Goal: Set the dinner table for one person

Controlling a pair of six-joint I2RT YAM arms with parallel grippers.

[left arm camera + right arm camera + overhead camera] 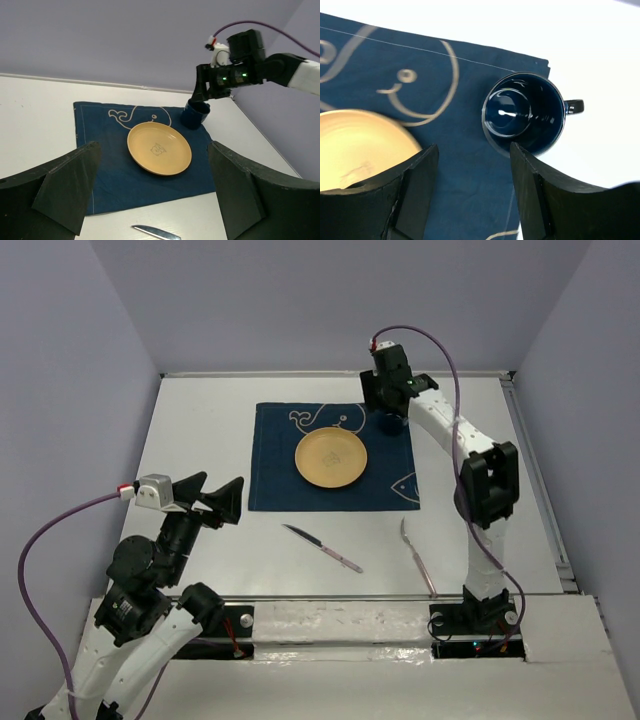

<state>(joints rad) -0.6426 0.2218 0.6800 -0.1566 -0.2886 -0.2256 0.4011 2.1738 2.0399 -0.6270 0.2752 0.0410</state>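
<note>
My right gripper needs to swing back and down and turn, so that its fingers go on both sides of the knife's handle [342, 559] below it, nearer my base, with the mug standing on the placemat [275, 475].
A yellow plate [331, 458] lies on a dark blue whale placemat [275, 475] on the white dinner table [200, 440]. A dark blue mug [525, 115] stands upright at the placemat's far right corner, handle to the right. My right gripper [385, 400] hovers just above the mug, open and empty; its fingers [415, 185] are clear of the rim. A knife [322, 548] and a fork [417, 556] lie on the table in front of the placemat. My left gripper [215, 498] is open and empty, raised at the near left, facing the plate [159, 148].
A metal rail [540, 480] runs along the table's right edge. Purple walls close in the far side and both flanks. The arm bases sit at the near edge.
</note>
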